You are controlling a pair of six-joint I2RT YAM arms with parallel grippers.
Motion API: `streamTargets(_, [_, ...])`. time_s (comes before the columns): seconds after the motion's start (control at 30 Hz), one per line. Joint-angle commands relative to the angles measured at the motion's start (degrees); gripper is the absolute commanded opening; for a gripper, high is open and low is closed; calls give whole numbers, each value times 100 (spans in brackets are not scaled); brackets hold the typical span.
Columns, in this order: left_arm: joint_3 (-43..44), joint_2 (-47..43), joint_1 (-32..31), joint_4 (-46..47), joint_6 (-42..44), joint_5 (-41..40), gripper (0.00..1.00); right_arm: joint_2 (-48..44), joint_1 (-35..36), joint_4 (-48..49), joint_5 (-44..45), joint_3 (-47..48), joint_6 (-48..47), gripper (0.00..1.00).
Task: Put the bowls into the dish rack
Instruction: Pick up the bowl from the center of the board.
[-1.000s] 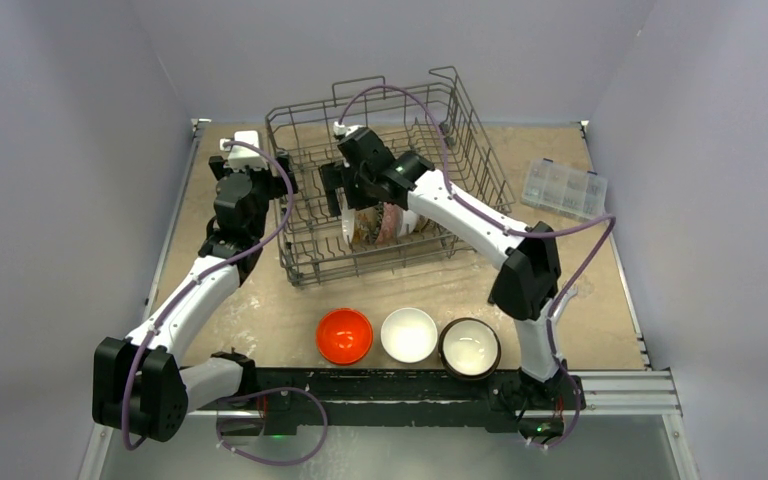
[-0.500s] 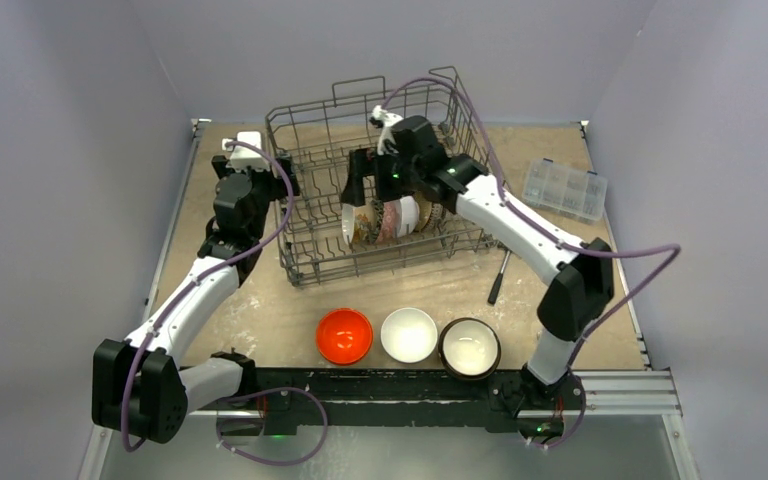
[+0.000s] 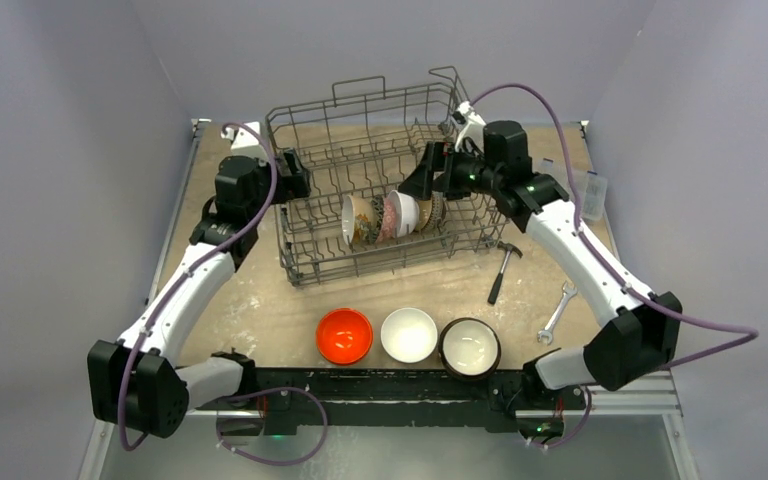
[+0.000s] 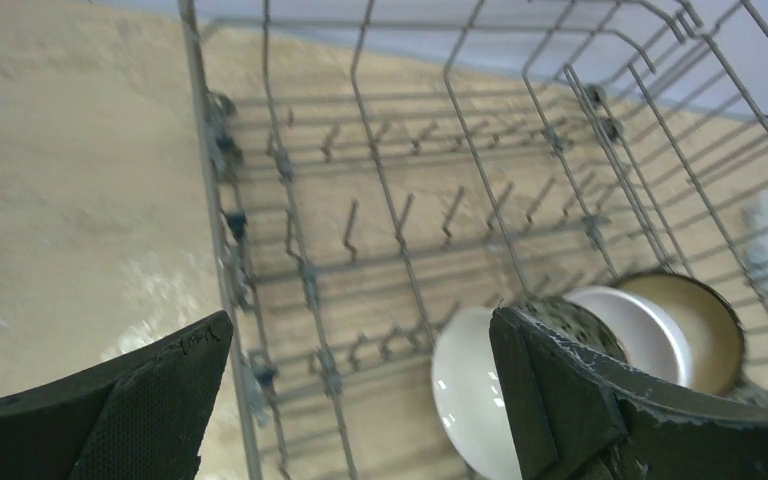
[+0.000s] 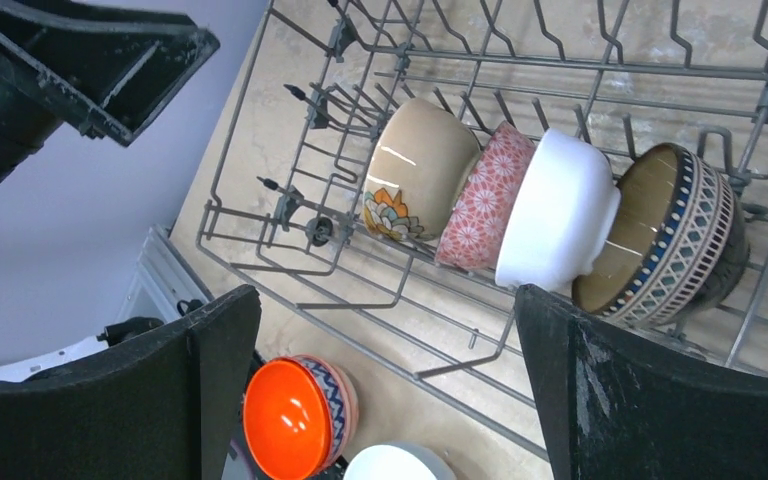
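Observation:
I need to move my left gripper back and down onto the bowl's near rim [image 3: 415, 361] next, because the white bowl still outside the rack [image 3: 360, 262] is behind my gripper and below it.
The dark wire dish rack [image 3: 360, 262] stands at the back middle of the table. Several bowls stand on edge in a row inside it: a tan flowered one [image 5: 415, 165], a pink patterned one [image 5: 485, 195], a white one [image 5: 555, 210] and a brown banded one [image 5: 665, 235]. On the table near the arm bases sit an orange bowl [image 3: 345, 335], a white bowl [image 3: 409, 334] and a dark bowl with a cream inside [image 3: 470, 347]. My left gripper [image 3: 293, 180] hangs open at the rack's left wall. Over the rack's right side, my right gripper [image 3: 428, 180] is open and empty, above the row.
A hammer [image 3: 501, 268] and a wrench [image 3: 557, 310] lie on the table right of the rack. A clear plastic box [image 3: 592, 190] shows partly behind the right arm. Grey walls close in the table on three sides.
My right arm has lifted off the row of bowls and swung right and back, uncovering the hammer and wrench. The left gripper has shifted slightly toward the back.

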Motion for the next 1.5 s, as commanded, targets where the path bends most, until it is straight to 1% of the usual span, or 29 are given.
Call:
streamTargets(0.0, [198, -458, 16, -1052, -830, 792, 99, -391, -211, 165, -426, -239, -166, 99])
streamTargets(0.1, [106, -878, 15, -1168, -1081, 1532, 99, -463, -293, 28, -526, -277, -281, 99])
streamTargets(0.2, [-6, -1181, 4, -1117, -1281, 2506, 99, -507, -390, -108, -555, -239, -418, 99])
streamTargets(0.3, [-152, -1500, -232, -879, -1458, 3145, 99, -541, -546, -131, -686, -256, -451, 99])
streamTargets(0.47, [-394, -1938, -970, -591, -1300, 3342, 99, -632, -783, 67, -1069, -437, -359, 99])
streamTargets(0.6, [-948, -2110, -1491, 86, -1303, 3565, 99, -656, -915, 153, -1251, -636, -293, 99])
streamTargets(0.73, [-1366, -2149, -2057, 741, -1073, 3622, 99, -653, -984, 157, -1284, -768, -246, 99])
streamTargets(0.83, [-1607, -2000, -2607, 1010, -534, 3612, 99, -674, -1013, 187, -1316, -847, -207, 99])
streamTargets(0.97, [-1884, -1631, -3318, 1015, 639, 3689, 99, -640, -1025, 85, -1263, -844, -245, 99])
streamTargets(1.07, [-1930, -1328, -4096, 813, 1692, 3572, 99, -619, -1031, 9, -1262, -837, -296, 99])
streamTargets(1.2, [-1849, -937, -4935, 468, 3131, 2893, 99, -628, -1030, -33, -1245, -850, -335, 99])
streamTargets(1.3, [-1765, -672, -5445, 267, 3848, 2398, 98, -628, -1034, -68, -1236, -858, -376, 99])
streamTargets(1.37, [-1717, -440, -5743, 50, 4313, 2029, 95, -637, -1035, -84, -1224, -867, -385, 99])
streamTargets(1.43, [-1548, -10, -6040, -245, 4638, 1604, 89, -643, -1031, -87, -1205, -880, -384, 99])
streamTargets(1.47, [-1457, 177, -6173, -376, 4710, 1372, 87, -644, -1031, -86, -1205, -877, -395, 99])
